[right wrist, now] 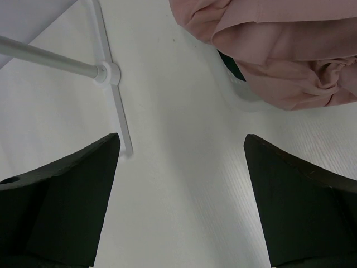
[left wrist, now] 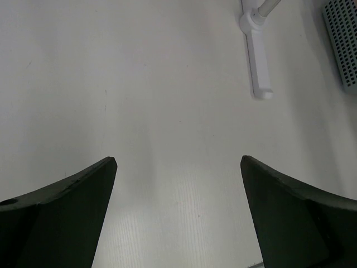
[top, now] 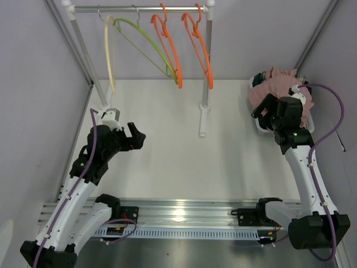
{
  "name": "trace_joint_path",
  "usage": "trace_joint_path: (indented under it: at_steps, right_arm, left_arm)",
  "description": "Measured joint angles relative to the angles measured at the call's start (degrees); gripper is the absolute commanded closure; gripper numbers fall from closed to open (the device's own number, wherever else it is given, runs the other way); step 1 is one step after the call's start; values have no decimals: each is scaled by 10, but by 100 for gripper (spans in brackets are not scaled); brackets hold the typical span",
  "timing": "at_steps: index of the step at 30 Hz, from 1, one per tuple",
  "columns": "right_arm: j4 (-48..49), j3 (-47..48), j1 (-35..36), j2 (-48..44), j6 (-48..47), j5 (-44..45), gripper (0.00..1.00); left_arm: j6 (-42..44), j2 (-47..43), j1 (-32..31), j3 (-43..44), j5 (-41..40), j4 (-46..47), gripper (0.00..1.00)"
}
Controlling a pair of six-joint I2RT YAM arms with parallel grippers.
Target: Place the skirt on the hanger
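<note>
The right gripper moves outward and down, toward the right in the top view, onto the pink skirt's folds next, since they lie uppermost in the basket.
A crumpled pink skirt (top: 273, 84) lies in a pile of clothes in a white basket at the far right; it also shows at the top of the right wrist view (right wrist: 279, 50). Several hangers hang on the rail at the back: a cream one (top: 110, 56), a green one (top: 150, 47) and two orange ones (top: 167, 42) (top: 201, 44). My right gripper (top: 261, 109) is open and empty, just left of the basket above the table (right wrist: 178, 167). My left gripper (top: 136, 137) is open and empty over bare table at the left (left wrist: 178, 167).
The white clothes rack has a rail (top: 139, 8), a right post (top: 206, 61) with a foot on the table (top: 203, 120) and a left post (top: 89, 61). The basket (top: 259, 125) stands at the right edge. A metal rail (top: 178, 209) runs along the near edge.
</note>
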Motion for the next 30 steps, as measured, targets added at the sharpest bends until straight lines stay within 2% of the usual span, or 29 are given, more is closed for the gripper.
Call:
trace_joint_path:
  at_steps: [10,17,21,25,30]
  right_arm:
    - [-21,16,-3,23,-7,18,1]
    - [-33,98,-49,137,-11,17,15]
    - [-40,140,-88,213,-4,11,20]
    - [-44,165,-98,264,8,8,24]
    - [-44,170,-100,295,27,10,39]
  left_arm:
    - [0,-5,0,-8,9,4,1]
    - [0,-5,0,-8,10,4,0]
    - [0,-5,0,-8,10,4,1]
    - [0,-4,0,-8,10,4,0]
    - [0,-3,0,-8,10,4,1]
